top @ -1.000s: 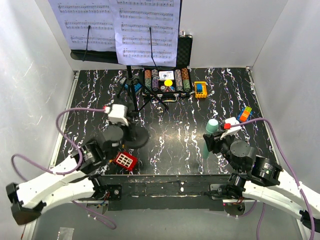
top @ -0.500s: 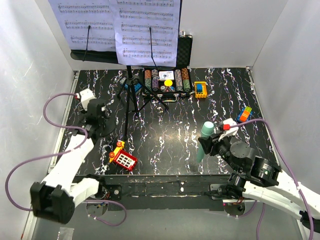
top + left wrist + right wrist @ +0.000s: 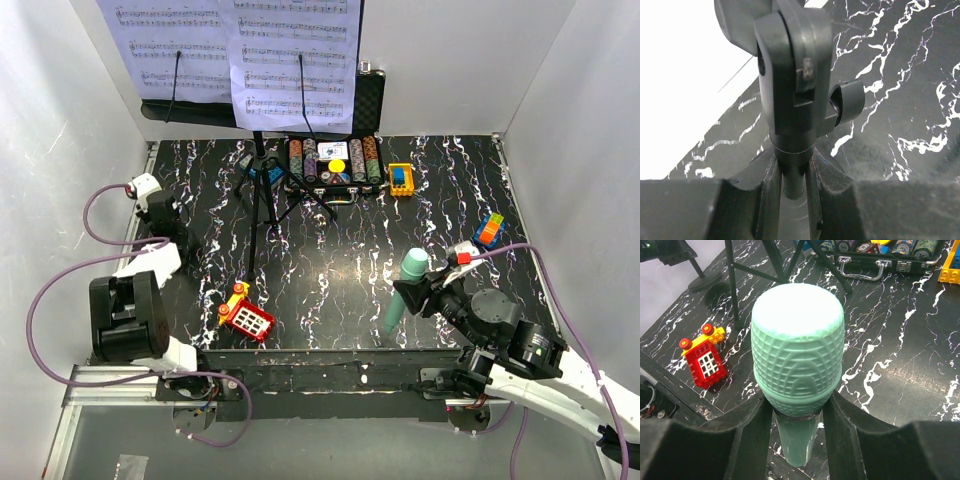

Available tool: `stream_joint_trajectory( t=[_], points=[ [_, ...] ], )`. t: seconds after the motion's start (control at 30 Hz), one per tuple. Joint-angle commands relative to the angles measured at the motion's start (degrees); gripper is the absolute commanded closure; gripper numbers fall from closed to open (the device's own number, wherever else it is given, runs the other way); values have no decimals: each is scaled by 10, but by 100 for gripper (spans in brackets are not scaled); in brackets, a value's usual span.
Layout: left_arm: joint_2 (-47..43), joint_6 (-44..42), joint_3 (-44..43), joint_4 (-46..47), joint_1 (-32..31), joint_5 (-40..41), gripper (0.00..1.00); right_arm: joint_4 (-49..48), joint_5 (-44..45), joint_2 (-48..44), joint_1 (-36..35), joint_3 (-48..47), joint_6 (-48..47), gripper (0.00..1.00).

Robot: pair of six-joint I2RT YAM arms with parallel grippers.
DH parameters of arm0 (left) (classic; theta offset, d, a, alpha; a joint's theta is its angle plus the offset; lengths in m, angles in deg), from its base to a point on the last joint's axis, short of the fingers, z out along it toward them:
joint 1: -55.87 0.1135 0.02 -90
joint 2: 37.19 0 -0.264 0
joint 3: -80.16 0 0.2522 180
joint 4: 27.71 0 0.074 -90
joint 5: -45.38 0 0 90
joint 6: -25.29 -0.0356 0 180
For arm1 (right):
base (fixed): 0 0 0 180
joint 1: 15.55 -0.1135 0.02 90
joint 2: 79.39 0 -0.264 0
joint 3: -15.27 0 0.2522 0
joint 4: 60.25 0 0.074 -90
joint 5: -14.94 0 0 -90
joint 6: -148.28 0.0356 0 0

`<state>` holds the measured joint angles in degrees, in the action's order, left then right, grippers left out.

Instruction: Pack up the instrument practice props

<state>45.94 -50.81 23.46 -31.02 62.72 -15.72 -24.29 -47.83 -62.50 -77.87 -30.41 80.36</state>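
The left gripper lowers the mic stand's round base, still above its shadow, onto the bare tabletop beside the white wall next and releases, since that tabletop lies beneath.
The tall black music stand (image 3: 262,190) rises at the back centre on its tripod, white sheet-music pages (image 3: 295,60) clipped to its desk. My right gripper (image 3: 408,295) is shut on the mint-green microphone (image 3: 412,265), which is nearly upright above the front right of the table. The right wrist view shows the ribbed microphone head (image 3: 797,345) above my right gripper (image 3: 797,420), whose jaws press its handle. My left gripper (image 3: 160,215), at the table's left edge, is shut on the small black mic stand (image 3: 792,90). Its post sits between the fingers of my left gripper (image 3: 792,170). The stand's round base (image 3: 705,282) looks close to the table.
An open black case of poker chips (image 3: 335,160) lies at the back centre, with a yellow-and-blue brick (image 3: 401,178) beside it. A red-and-yellow toy (image 3: 245,315) sits near the front left. A multicoloured cube (image 3: 490,228) is at the right. White walls enclose three sides.
My left arm has swung from just left of the table's centre back to the left edge, carrying the mic stand. My right gripper has shifted slightly forward and left with the microphone.
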Motion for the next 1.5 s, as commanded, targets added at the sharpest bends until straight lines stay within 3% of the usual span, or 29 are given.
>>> stream_joint_trajectory(
  t=[0.0, 0.1, 0.47, 0.67, 0.73, 1.0, 1.2, 1.3, 1.47],
  points=[
    [25, -123, -5, 227, 22, -63, 100, -31, 2, -8, -1, 2, -9, 99],
    [61, -156, -6, 269, 33, -85, 100, -28, 1, -14, -2, 5, -3, 99],
    [127, -143, 11, 240, 49, -85, 100, -33, 13, 2, -1, -4, -18, 99],
    [89, -155, 59, 238, 50, -72, 61, -29, 12, 8, -1, -12, -22, 99],
    [68, -143, 62, 227, 49, -77, 52, -29, 12, 9, -1, -11, -21, 99],
    [-47, -52, 59, 63, 50, -56, 23, -22, -1, 3, -1, -19, -14, 99],
    [-239, 32, 83, -123, 47, -69, 19, -33, -16, 13, -2, -22, -25, 99],
    [-292, 57, 62, -226, 16, -60, 17, -45, -30, 29, -2, -23, -26, 99],
    [-391, 126, 42, -320, -17, -113, 17, -62, -75, 75, -1, -24, -9, 99]
  ],
)
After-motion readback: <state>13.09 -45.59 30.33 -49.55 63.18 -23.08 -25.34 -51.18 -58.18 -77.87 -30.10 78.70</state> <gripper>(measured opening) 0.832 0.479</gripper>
